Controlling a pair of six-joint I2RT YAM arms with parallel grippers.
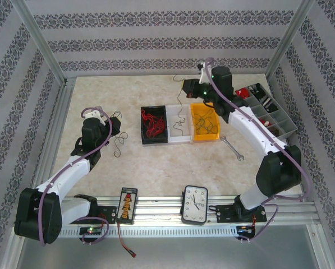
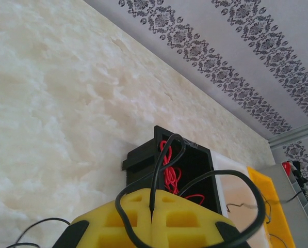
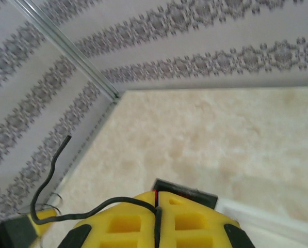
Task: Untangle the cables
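My left gripper lifts up next and swings past the black bin (image 1: 144, 139) over the white bin (image 1: 179, 123). Then it lowers to release, as that bin is where my right gripper is putting its black cable too.
My left gripper (image 1: 115, 124) is at the left of the table, its yellow fingers (image 2: 117, 222) shut on a thin black cable (image 2: 160, 163) that loops over the pads. More black loops (image 1: 119, 147) lie on the table beside it. At the back, above the bins, my right gripper (image 1: 187, 86) is raised and shut on another black cable (image 3: 112, 199). That cable's free end curls up to the left, and a thin strand (image 1: 178, 105) hangs down toward the white bin. Red cables (image 1: 151, 122) lie in the black bin (image 1: 144, 139).
Three bins stand in a row mid-table: the black one, a white one (image 1: 179, 140) and a yellow one (image 1: 206, 136) holding dark wires. A wrench (image 1: 233, 148) lies to their right, near a grey compartment tray (image 1: 284, 130). A clock (image 1: 194, 204) and a black device (image 1: 127, 205) sit on the front rail.
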